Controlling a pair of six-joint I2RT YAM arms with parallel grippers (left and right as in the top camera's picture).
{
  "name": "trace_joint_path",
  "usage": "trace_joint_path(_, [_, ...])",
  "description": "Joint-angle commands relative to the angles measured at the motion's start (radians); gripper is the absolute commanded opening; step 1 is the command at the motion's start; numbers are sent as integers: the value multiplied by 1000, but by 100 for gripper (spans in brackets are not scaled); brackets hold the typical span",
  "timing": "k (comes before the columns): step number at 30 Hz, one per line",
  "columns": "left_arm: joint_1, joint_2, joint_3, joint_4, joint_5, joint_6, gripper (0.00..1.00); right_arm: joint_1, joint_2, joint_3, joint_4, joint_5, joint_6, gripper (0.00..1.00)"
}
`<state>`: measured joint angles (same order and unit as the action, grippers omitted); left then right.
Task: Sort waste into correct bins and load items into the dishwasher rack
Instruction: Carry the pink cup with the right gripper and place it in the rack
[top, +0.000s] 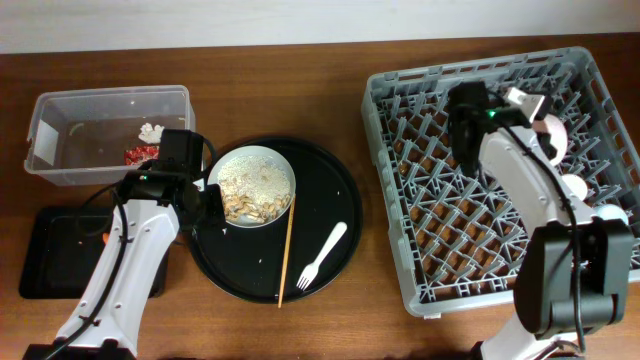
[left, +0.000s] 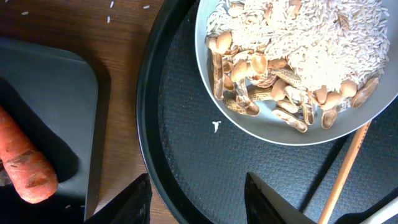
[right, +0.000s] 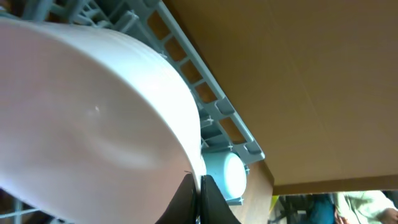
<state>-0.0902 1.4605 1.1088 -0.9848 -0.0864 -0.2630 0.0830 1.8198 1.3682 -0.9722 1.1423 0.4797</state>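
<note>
The right gripper lowers the pink cup toward the rack's empty wires nearer the round black tray next, to get it away from the other cups.
My left gripper (top: 205, 205) (left: 196, 199) is open and empty over the left rim of the round black tray. The pale plate (top: 252, 149) (left: 264, 126) on that tray holds beige food scraps (top: 250, 190) (left: 292, 50). A chopstick (top: 287, 250) (left: 345, 168) and a white fork (top: 325, 255) lie beside it. My right gripper (top: 535, 115) (right: 198, 182) is shut on the rim of the pink cup (top: 552, 135) (right: 93, 112) inside the grey rack (top: 430, 200) (right: 211, 106). A blue cup (right: 227, 174) and a cream cup (top: 573, 186) sit in the rack. The carrot (top: 105, 238) (left: 25, 162) lies in the shallow black tray (top: 50, 260) (left: 50, 87).
The clear tub (top: 60, 110) at the back left holds the red wrapper (top: 140, 154) and the white scrap (top: 151, 131). The round black tray (top: 330, 200) (left: 205, 162) sits between the bins and the rack. A few rice grains lie on the wood.
</note>
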Motion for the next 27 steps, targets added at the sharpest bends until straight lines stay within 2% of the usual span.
trace_joint_path(1, [6,-7,-10,-4,11,-13,48,83,5,-22,9,-116,11,4])
trace_joint_path(10, [6,-7,-10,-8,19,-13,48,208,5,-22,-39,-219,8,8])
trace_joint_path(11, [6,-7,-10,-10,19,-13,48,208,5,-22,-56,-220,8,13])
trace_joint_path(12, [6,-7,-10,-11,19,-13,48,207,5,-22,-82,-220,8,35])
trace_joint_path(13, [6,-7,-10,-12,19,-13,48,207,5,-22,-103,-219,8,72])
trace_joint_path(14, [6,-7,-10,-12,19,-13,48,207,5,-22,-117,-219,8,87])
trace_joint_path(15, [6,-7,-10,-12,19,-13,48,207,4,-22,-133,-220,8,96])
trace_joint_path(16, [6,-7,-10,-12,19,-13,48,207,2,-22,-140,-223,8,100])
trace_joint_path(27, [6,-7,-10,-19,18,-13,48,207,-190,9,-141,-428,7,99])
